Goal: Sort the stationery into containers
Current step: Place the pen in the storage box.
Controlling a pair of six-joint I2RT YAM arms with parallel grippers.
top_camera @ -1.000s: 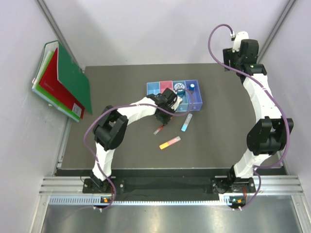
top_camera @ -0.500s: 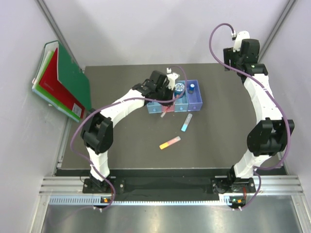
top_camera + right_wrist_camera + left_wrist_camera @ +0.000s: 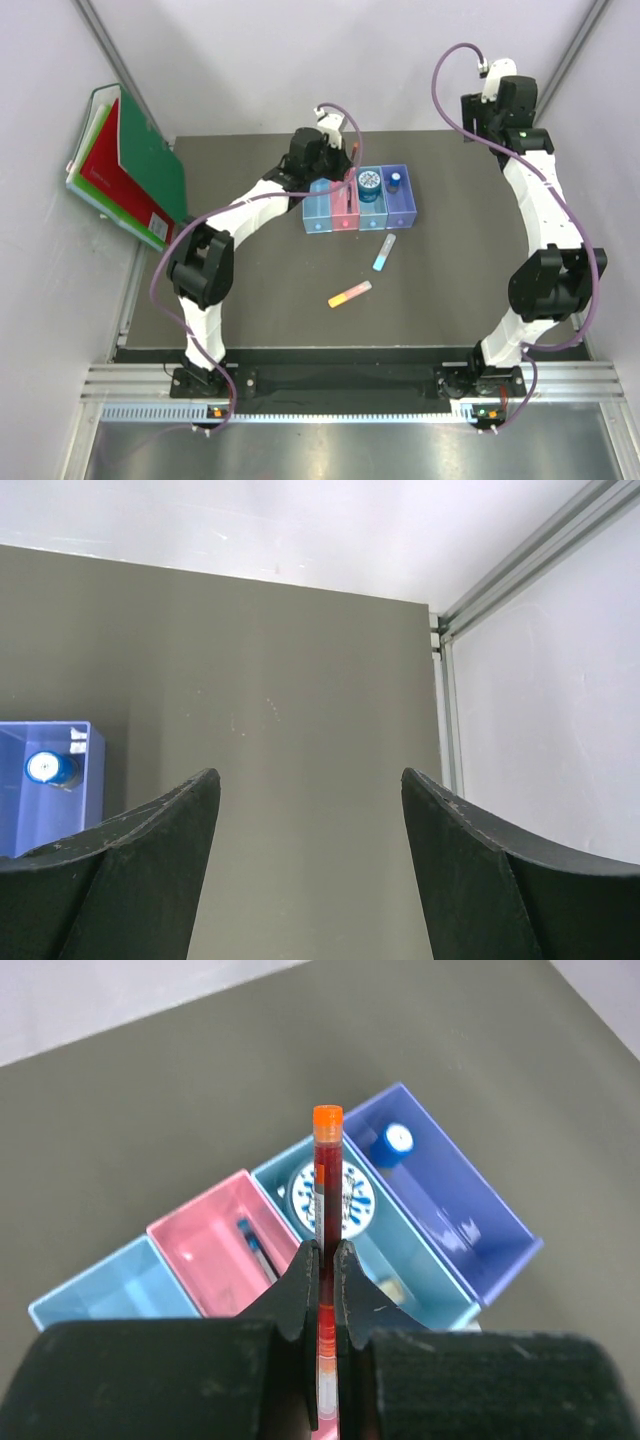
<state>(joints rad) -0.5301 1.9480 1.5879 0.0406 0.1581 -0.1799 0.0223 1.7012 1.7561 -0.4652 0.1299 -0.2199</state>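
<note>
I will next lower the red-black pen (image 3: 327, 1165) in my left gripper into the pink bin (image 3: 222, 1257) beside the blue pen and let go of it, because that bin already has a pen in it.
My left gripper (image 3: 327, 1252) is shut on the red-black pen (image 3: 327, 1165), which sticks out forward with its orange tip above the containers (image 3: 360, 200). The four joined bins are light blue (image 3: 110, 1295), pink (image 3: 205, 1250), blue (image 3: 430, 1285) and violet-blue (image 3: 470, 1210). A blue pen (image 3: 255, 1245) lies in the pink bin. In the blue bin is the round blue tin (image 3: 357, 1200), and the blue-capped bottle (image 3: 390, 1142) is in the violet-blue one. A light-blue stick (image 3: 384, 252) and a yellow-pink stick (image 3: 350, 294) lie on the table in front. My right gripper (image 3: 310, 775) hangs open and empty at the far right.
Green and red folders (image 3: 125, 165) lean against the left wall. The right wall's metal frame (image 3: 445, 710) runs along the table's edge near my right gripper. Both arm bases stand at the near edge.
My left gripper has lifted the red-black pen off the table in front of the bins and carried it back over them. The right arm has not moved.
</note>
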